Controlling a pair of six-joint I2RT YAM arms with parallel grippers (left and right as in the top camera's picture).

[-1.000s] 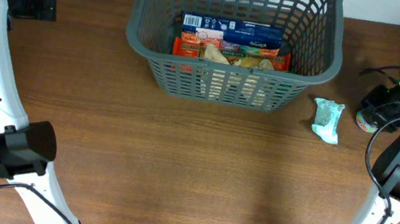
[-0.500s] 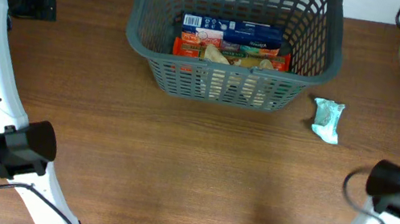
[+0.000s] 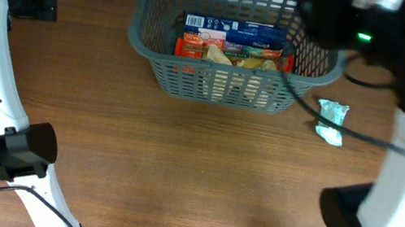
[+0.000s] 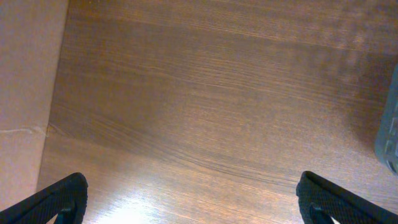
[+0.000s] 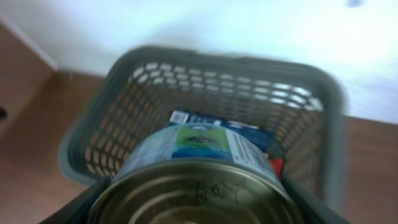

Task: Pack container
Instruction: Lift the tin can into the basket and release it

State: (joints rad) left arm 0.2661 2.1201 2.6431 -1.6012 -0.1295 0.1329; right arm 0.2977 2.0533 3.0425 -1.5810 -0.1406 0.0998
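Note:
The robot's right gripper should next carry the tin can (image 5: 199,180) down into the basket, toward the orange packets (image 3: 233,53) by the basket's near side, and only then open.
The container, a large dark grey basket (image 3: 228,81) with lattice walls, stands at the back middle of the table and holds a blue box (image 3: 237,30) and orange packets (image 3: 233,53). It also shows in the right wrist view (image 5: 93,134). My right gripper (image 5: 199,211) is shut on a tin can (image 5: 199,180) with a blue and green label, held in the air in front of the basket. In the overhead view the right arm (image 3: 349,27) is blurred over the basket's right rim. My left gripper (image 4: 193,202) is open and empty above bare wood at the far left.
A pale green packet (image 3: 331,121) lies on the table right of the basket. The table's left edge (image 4: 53,112) shows in the left wrist view. The left arm's base (image 3: 10,151) stands at the front left, the right arm's base (image 3: 357,222) at the front right.
My right arm has risen from the far right of the table and swung left with the can, now over the basket's right rim. The left arm has not moved.

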